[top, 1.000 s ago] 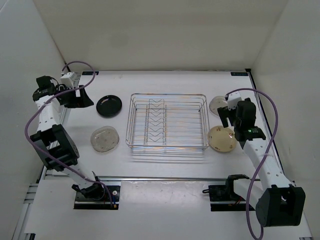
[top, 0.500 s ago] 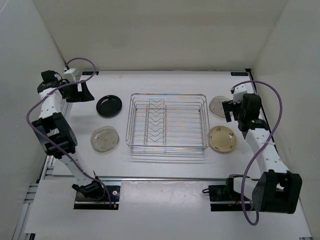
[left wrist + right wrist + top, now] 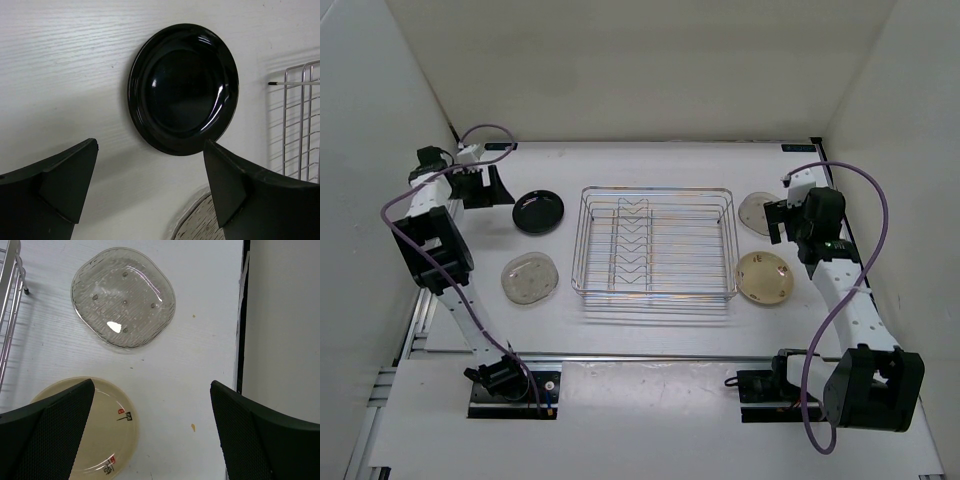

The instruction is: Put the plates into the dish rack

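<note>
I need to lower my left gripper next and ease it toward the black plate (image 3: 538, 211), then close it on the plate's rim away from the rack, since the bare table there leaves room for fingers.
The chrome wire dish rack (image 3: 655, 245) stands mid-table with no plates in it. The glossy black plate (image 3: 538, 211) lies left of it and shows in the left wrist view (image 3: 183, 88). A clear speckled plate (image 3: 530, 278) lies nearer; its edge shows in the left wrist view (image 3: 200, 222). Right of the rack lie the other clear plate (image 3: 757, 212) (image 3: 123, 297) and the cream-tan plate (image 3: 764, 278) (image 3: 107, 430). My left gripper (image 3: 498, 190) (image 3: 150, 144) is open and empty, left of the black plate. My right gripper (image 3: 772, 220) (image 3: 152, 384) is open and empty, above bare table by the two right plates.
White walls close in the table on the left, back and right. The right wall and a dark table edge strip (image 3: 240, 340) are close beside my right gripper. The rack's corner shows in the right wrist view (image 3: 10, 270) and its side in the left wrist view (image 3: 300, 125).
My left arm has moved down, its gripper still facing the black plate. My right gripper has barely moved and is still beside the far clear plate.
</note>
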`<state>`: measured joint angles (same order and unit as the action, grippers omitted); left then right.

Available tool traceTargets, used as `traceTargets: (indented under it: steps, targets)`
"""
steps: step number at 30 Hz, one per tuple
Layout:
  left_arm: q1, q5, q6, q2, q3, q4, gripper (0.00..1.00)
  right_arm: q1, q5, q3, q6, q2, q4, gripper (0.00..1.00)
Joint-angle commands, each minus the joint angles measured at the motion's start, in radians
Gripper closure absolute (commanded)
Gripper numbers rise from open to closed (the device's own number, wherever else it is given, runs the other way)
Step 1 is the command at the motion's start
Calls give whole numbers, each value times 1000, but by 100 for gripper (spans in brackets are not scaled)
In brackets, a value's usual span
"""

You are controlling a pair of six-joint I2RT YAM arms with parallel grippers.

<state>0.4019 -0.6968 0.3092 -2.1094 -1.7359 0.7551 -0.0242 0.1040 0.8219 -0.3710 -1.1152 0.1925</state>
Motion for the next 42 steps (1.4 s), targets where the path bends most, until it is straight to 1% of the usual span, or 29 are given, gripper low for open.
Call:
traceTargets:
  steps: [1, 11, 16, 20, 23, 26, 27, 32, 35, 36, 37, 42]
  targets:
    - [-28, -49, 5, -4, -13, 3, 4, -12, -17, 8, 21, 35, 4, 0]
    - [-28, -82, 5, -99, -22, 23, 8, -22, -38, -1, 21, 46, 13, 0]
    - [-28, -82, 5, -121, -22, 23, 16, -22, -56, -1, 21, 55, 13, 0]
    - [-18, -93, -4, -130, -43, 23, 17, -31, -56, -1, 30, 55, 13, 0]
    - [-8, -127, -13, -150, -56, 23, 21, -31, -66, -1, 30, 55, 13, 0]
    - [2, -138, -24, -172, -65, 32, 21, -31, -66, -1, 30, 55, 13, 0]
    - [2, -147, -24, -182, -74, 32, 23, -31, -75, -1, 30, 64, 13, 0]
    - [2, -156, -33, -204, -74, 41, 26, -31, -75, -1, 30, 64, 13, 0]
    - [11, -167, -42, -213, -83, 41, 33, -31, -84, -1, 30, 64, 13, 0]
    - [11, -167, -42, -213, -83, 41, 33, -31, -84, -1, 30, 74, 13, 0]
    - [11, -167, -42, -222, -83, 50, 36, -31, -84, -1, 30, 74, 13, 0]
    - [20, -188, -42, -245, -108, 66, 37, -31, -84, -1, 30, 74, 22, 0]
